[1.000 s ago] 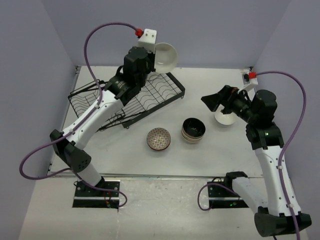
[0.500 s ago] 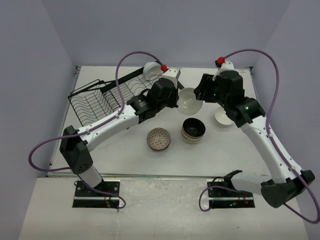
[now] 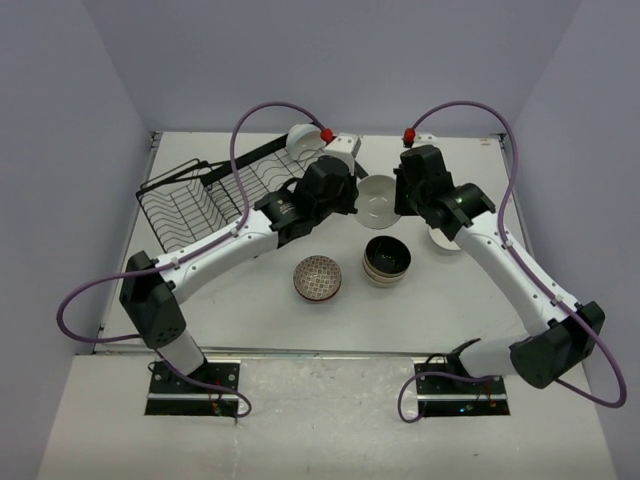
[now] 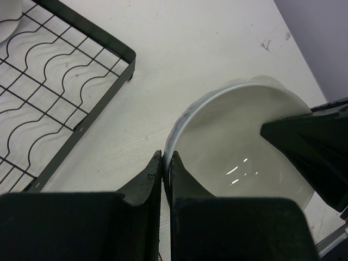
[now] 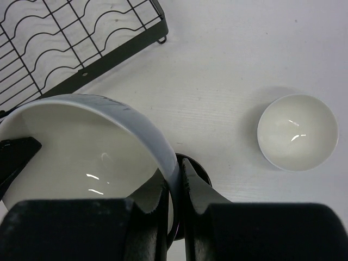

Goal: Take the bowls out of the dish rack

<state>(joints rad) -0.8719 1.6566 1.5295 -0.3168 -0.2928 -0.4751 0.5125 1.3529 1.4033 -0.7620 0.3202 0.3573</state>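
I should bring my right gripper to the right in the top view next and set its bowl down on the white bowl atop the table (image 3: 444,239) (image 5: 297,132).
A white bowl (image 3: 378,199) hangs above the table's middle, held from both sides. My left gripper (image 4: 167,160) is shut on its left rim (image 4: 182,117). My right gripper (image 5: 176,168) is shut on the opposite rim (image 5: 157,147). The black wire dish rack (image 3: 190,205) stands at the back left, with one white bowl (image 3: 300,137) at its far end. On the table sit a patterned bowl (image 3: 318,277), a dark-inside stack of bowls (image 3: 386,259) and a white bowl (image 5: 297,131).
The rack's near corner (image 4: 125,57) lies just left of the held bowl. The dark stack (image 5: 200,169) sits directly below my right fingers. Both arms cross the middle of the table, with purple cables arching above them.
My left arm carried the white bowl from above the rack to the table's middle. My right gripper left the white bowl at the right, swung in and shut on the held bowl's other rim.
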